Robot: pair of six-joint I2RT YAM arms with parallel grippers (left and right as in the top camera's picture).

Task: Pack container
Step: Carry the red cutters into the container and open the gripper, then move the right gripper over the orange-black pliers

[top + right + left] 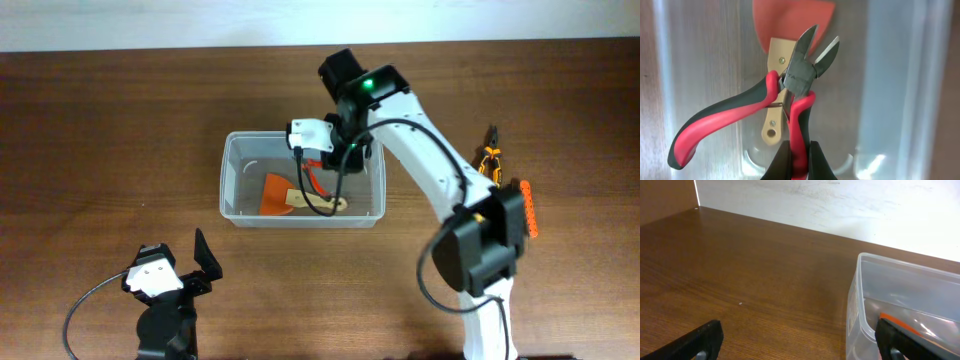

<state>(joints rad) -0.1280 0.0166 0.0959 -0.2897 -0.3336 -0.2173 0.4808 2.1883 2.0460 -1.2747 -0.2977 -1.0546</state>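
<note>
My right gripper lowers into the container toward the scraper's wooden handle (309,200) (773,114) next and releases the pliers there, since they still hang above it within the container's sides.
The clear plastic container (233,190) stands mid-table; it also shows at the right of the left wrist view (860,300). In it lies an orange scraper with a wooden handle (280,195), seen too in the right wrist view (790,20). My right gripper (799,160) is shut on one handle of red-and-black cutting pliers (790,90) and holds them over the container's inside, above the scraper; in the overhead view the gripper (335,160) is at the container's far right part. My left gripper (190,268) is open and empty near the table's front edge, left of the container.
Orange-handled pliers (488,158) and an orange tool (527,210) lie on the table to the right of the right arm. A white wall (840,205) borders the table's far side.
</note>
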